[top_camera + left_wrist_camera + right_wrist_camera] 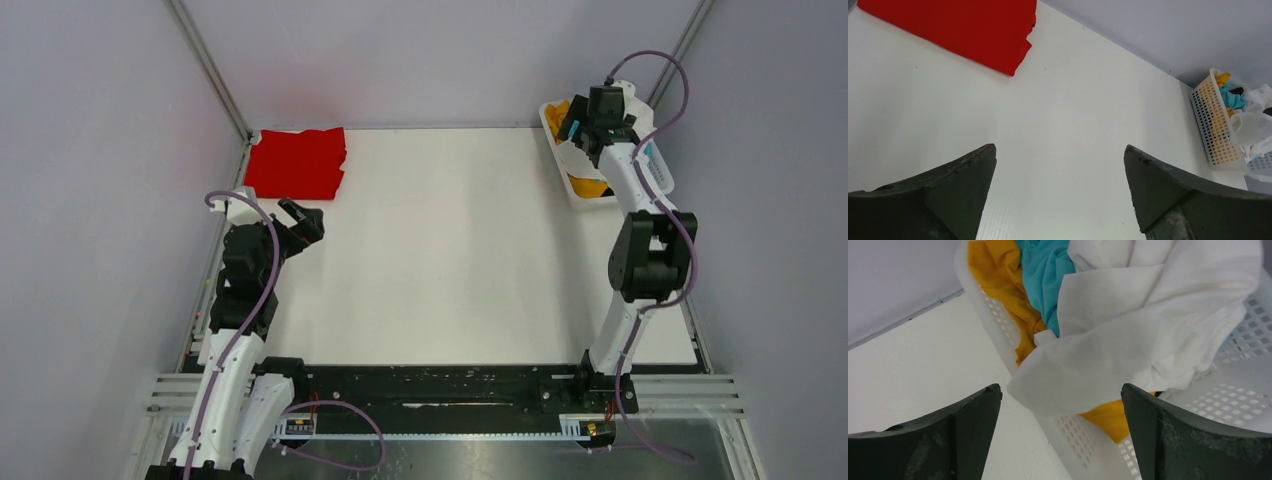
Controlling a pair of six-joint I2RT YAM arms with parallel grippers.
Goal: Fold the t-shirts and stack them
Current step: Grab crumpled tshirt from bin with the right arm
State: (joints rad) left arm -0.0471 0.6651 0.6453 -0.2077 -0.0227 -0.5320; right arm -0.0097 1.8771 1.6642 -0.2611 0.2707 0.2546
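Note:
The white t-shirt's fold at the basket's rim point(573, 158) point(1063, 375) is below my right gripper and lies on top. My right gripper should next lower its open fingers to both sides of that fold.
A bright red t-shirt point(296, 162) lies folded flat at the table's far left corner; it also shows in the left wrist view point(963, 27). My left gripper point(303, 222) is open and empty, just below the red shirt. The white t-shirt point(1148, 325), teal t-shirt point(1045, 275) and orange-yellow t-shirt point(1003, 285) lie crumpled in the white slotted basket point(1088, 440). A fold of the white shirt hangs over the basket's rim. My right gripper point(1060, 405) is open and empty, hovering over the basket, with the white fold between its fingers' line.
The basket point(572, 185) stands at the table's far right edge against the wall; it also shows in the left wrist view point(1215, 125). Grey walls enclose the table on three sides. The arm bases sit on a black rail point(430, 390) at the near edge.

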